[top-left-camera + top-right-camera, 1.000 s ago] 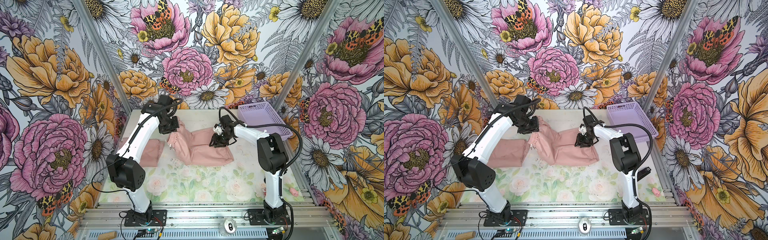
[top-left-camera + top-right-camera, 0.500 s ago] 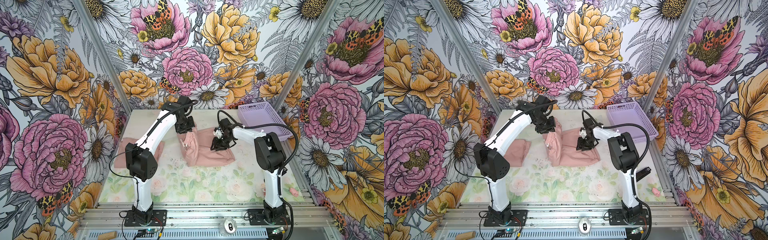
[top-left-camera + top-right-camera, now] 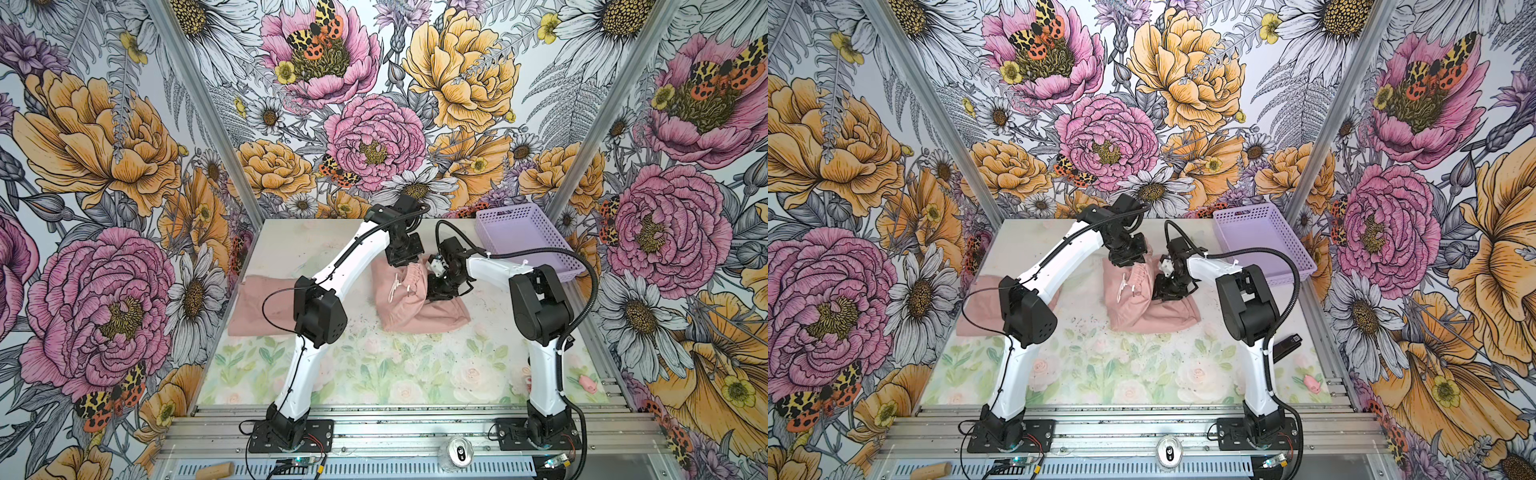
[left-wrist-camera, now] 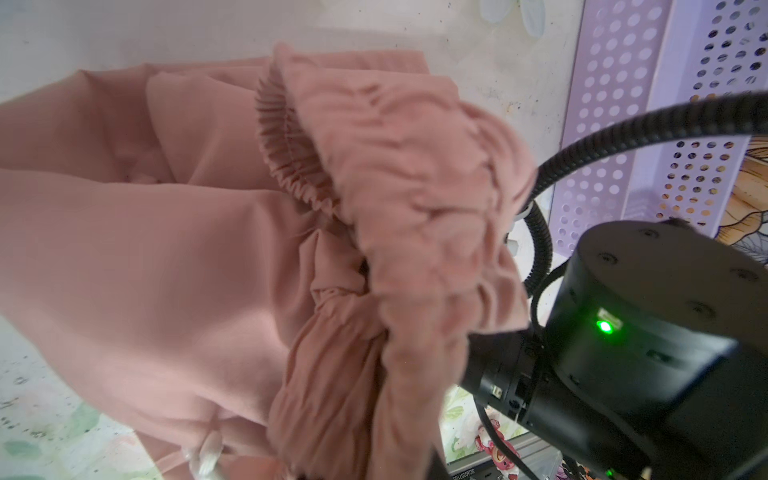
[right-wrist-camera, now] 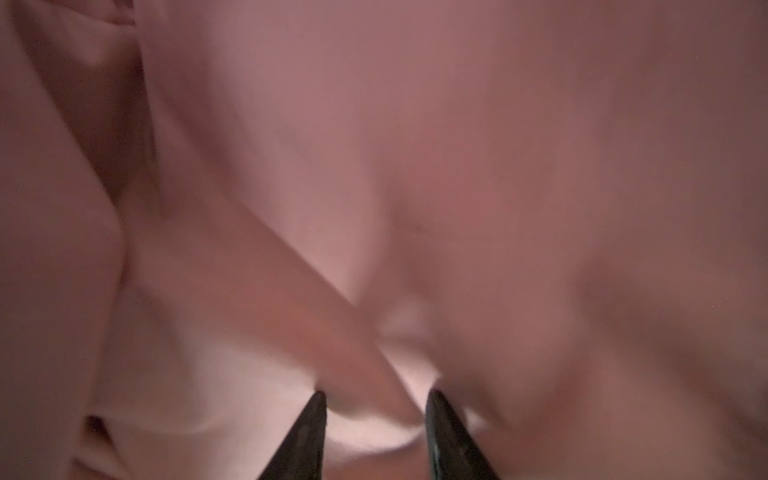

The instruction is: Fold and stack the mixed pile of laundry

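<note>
The left gripper moves down and toward the basket, where the shorts' uncovered half [image 3: 446, 313] lies, and releases the waistband edge next, because the fold stops short.
Dusty-pink shorts [image 3: 401, 307] [image 3: 1133, 307] lie at the table's middle back, one half folded over so the gathered waistband [image 4: 415, 187] and white drawstring [image 3: 394, 287] face up. My left gripper [image 3: 405, 262] [image 3: 1128, 261] is shut on the waistband edge; in the left wrist view bunched cloth hides its fingers. My right gripper [image 3: 438, 291] [image 3: 1165, 293] presses down on the shorts just right of it. In the right wrist view this gripper [image 5: 376, 401] has its tips apart on the pink cloth [image 5: 415, 166], with a loose fold between them. A folded pink garment [image 3: 257, 307] [image 3: 978, 311] lies at the left.
A lavender perforated basket [image 3: 519, 237] [image 3: 1262, 241] [image 4: 615, 104] stands at the back right, close behind the right arm. A small pink toy [image 3: 588, 384] [image 3: 1312, 384] lies at the front right. A black object [image 3: 1287, 345] sits by the right edge.
My left gripper swept from the back left to the right, carrying the waistband over the shorts toward the right gripper. The shorts are now a narrower bundle. The right gripper stayed put.
</note>
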{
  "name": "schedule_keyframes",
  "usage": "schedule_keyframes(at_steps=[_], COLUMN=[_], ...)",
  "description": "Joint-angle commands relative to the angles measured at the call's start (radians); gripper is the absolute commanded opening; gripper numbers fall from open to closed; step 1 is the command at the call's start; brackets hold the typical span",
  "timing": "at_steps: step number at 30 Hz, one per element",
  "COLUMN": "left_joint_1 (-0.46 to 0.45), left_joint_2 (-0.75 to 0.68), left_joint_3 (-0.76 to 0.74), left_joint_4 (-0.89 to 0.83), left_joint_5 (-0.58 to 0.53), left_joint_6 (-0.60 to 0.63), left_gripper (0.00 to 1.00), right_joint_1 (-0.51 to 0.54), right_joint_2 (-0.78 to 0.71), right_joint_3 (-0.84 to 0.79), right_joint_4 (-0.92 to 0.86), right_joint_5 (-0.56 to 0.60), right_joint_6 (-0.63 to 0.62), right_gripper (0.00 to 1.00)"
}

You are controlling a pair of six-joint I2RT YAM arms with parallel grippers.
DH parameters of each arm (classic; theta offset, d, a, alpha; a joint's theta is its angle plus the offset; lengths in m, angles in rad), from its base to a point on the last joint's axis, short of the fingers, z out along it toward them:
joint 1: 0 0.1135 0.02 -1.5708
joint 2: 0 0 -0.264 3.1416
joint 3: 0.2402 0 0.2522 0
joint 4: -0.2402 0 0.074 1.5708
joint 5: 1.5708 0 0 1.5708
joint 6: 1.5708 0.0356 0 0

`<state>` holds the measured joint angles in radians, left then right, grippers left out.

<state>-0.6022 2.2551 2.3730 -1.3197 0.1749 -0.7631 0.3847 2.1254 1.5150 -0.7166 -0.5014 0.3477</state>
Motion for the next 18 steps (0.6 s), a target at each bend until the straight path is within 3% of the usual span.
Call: schedule_keyframes(at_steps=[1,9,11,13,18], left_joint_1=[-0.023,-0.033,-0.033,-0.034,-0.046], left_joint_2=[0.039,0.103,0.118,0.137,0.159], left_joint_3=[0.054,0.066,0.085,0.104,0.170], left_joint_4=[0.011,0.013,0.012,0.013,0.013], left_joint_5=[0.026,-0.011,-0.008,0.005,0.026], left_joint_6=[-0.031,-0.004,-0.001,0.000,0.001], left_gripper=[0.00,0.00,0.05,0.15,0.53], right_joint_1=[0.007,-0.067,-0.104,-0.137,-0.203], right_joint_2=[0.059,-0.136,-0.201,-0.249,-0.349], right_joint_3=[-0.059,-0.128,-0.157,-0.187,-0.247], right_joint_4=[0.019,0.018,0.017,0.013,-0.043], right_joint_5=[0.066,0.008,-0.017,-0.031,0.026], right_joint_6=[-0.001,0.054,0.066,0.072,0.062], right_gripper=[0.42,0.45,0.46,0.47,0.47])
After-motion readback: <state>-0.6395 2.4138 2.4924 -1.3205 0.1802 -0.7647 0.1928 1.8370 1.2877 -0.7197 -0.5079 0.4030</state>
